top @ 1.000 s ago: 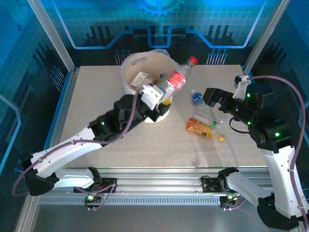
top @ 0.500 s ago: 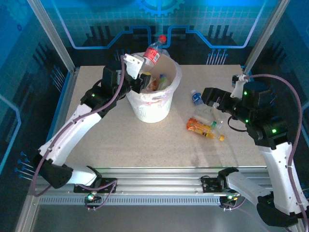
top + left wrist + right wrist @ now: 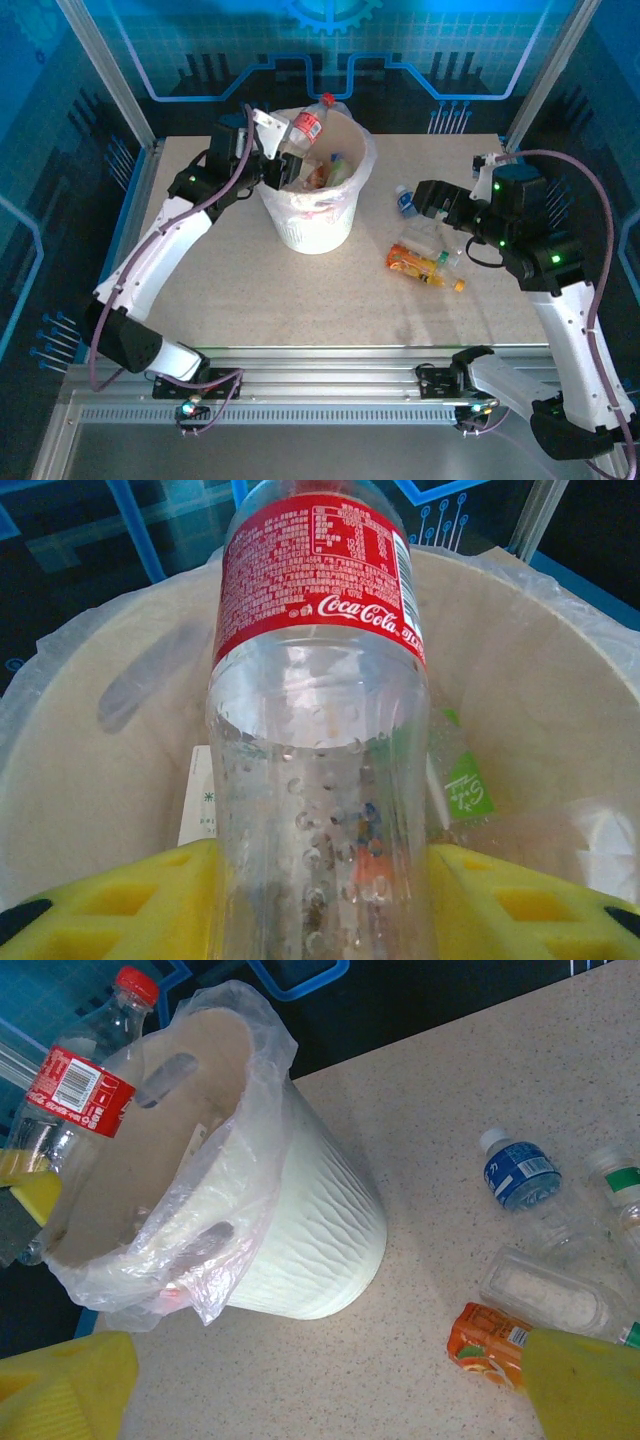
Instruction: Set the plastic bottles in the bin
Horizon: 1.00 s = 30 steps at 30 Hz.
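Next, my left gripper lowers into the bin's opening (image 3: 330,150) (image 3: 480,720), which lies below it, since the bottle's red cap still stands above the bin's rim. Only then will it release the bottle.
My left gripper (image 3: 278,135) is shut on a clear plastic bottle with a red label and red cap (image 3: 305,122), holding it tilted over the far left rim of the bin (image 3: 318,225). In the left wrist view this bottle (image 3: 318,710) stands between the yellow pads (image 3: 120,900), with the bin's tan inside (image 3: 100,770) behind it and a green-labelled bottle (image 3: 465,790) lying inside. My right gripper (image 3: 425,200) is open over the table right of the bin. Close below it lie a blue-labelled bottle (image 3: 520,1172), a clear bottle (image 3: 550,1295) and an orange-labelled bottle (image 3: 490,1340).
The bin's clear bag (image 3: 215,1260) hangs loosely over its rim. A white-capped, green-banded bottle (image 3: 618,1175) lies at the right edge of the right wrist view. Metal frame posts (image 3: 110,80) and blue panels wall the table's back and sides.
My left arm has swung the red-labelled bottle from the bin's right front round to its far left rim. The right arm has shifted slightly left, still open.
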Each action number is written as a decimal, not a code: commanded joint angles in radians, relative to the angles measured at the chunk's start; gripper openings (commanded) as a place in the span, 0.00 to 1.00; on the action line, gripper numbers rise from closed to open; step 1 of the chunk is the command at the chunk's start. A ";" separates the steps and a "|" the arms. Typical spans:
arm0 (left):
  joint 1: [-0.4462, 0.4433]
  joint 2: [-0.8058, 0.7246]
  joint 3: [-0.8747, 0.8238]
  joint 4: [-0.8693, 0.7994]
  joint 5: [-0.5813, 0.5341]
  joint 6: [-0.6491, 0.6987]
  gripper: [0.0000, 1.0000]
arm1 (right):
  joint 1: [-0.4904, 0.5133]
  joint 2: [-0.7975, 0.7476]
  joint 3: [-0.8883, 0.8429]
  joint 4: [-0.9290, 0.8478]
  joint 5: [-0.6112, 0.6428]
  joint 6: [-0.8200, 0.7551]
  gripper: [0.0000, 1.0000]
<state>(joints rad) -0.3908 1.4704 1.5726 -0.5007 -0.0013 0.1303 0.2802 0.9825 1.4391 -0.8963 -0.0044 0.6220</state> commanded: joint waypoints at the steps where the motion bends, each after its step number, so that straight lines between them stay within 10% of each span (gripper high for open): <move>1: 0.017 0.045 0.031 -0.038 0.044 0.002 0.18 | -0.012 0.004 -0.009 0.017 0.011 0.008 1.00; 12: 0.018 0.130 0.107 -0.094 0.048 0.069 0.21 | -0.011 0.008 -0.010 0.004 0.030 0.006 1.00; 21: 0.031 0.114 0.107 -0.099 0.030 0.074 0.84 | -0.011 0.028 -0.003 -0.001 0.030 0.000 1.00; 30: 0.030 0.065 0.105 -0.068 0.018 0.039 0.99 | -0.012 0.072 -0.007 -0.042 0.017 -0.048 1.00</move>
<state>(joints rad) -0.3683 1.5898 1.6482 -0.5861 0.0307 0.1833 0.2802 1.0405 1.4330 -0.9085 0.0181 0.6094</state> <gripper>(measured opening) 0.988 0.996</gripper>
